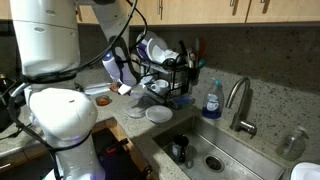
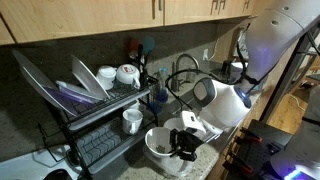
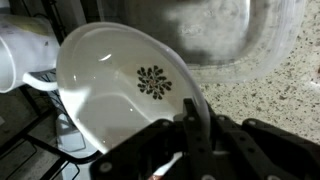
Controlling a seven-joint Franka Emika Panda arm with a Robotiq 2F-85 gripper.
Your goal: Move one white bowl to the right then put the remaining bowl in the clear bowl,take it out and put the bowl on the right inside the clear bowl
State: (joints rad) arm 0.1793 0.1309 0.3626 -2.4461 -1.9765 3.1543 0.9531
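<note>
The held white bowl (image 3: pixel 115 85) hangs off to the clear bowl's side, so the robot's gripper will next move down and across toward the clear bowl's middle (image 3: pixel 212 28) and let go of the white bowl's rim there.
My gripper (image 3: pixel 196 128) is shut on the rim of a white bowl (image 3: pixel 115 85) with a dark flower pattern in its middle; one finger is inside the rim and one outside. In an exterior view the same gripper (image 2: pixel 187 148) holds this white bowl (image 2: pixel 160 143) low over the counter in front of the dish rack. In an exterior view two pale round dishes (image 1: pixel 136 112) (image 1: pixel 158 114) lie side by side on the counter. The left one is the clear bowl. A pale edge shows under the held bowl in the wrist view (image 3: pixel 68 132).
A black dish rack (image 2: pixel 95 105) with plates, bowls and mugs stands behind. A white mug (image 2: pixel 132 120) sits beside the bowl. The steel sink (image 1: pixel 215 150) with its faucet (image 1: pixel 238 100) and a blue soap bottle (image 1: pixel 211 100) is close by. The counter is speckled granite (image 3: pixel 275 95).
</note>
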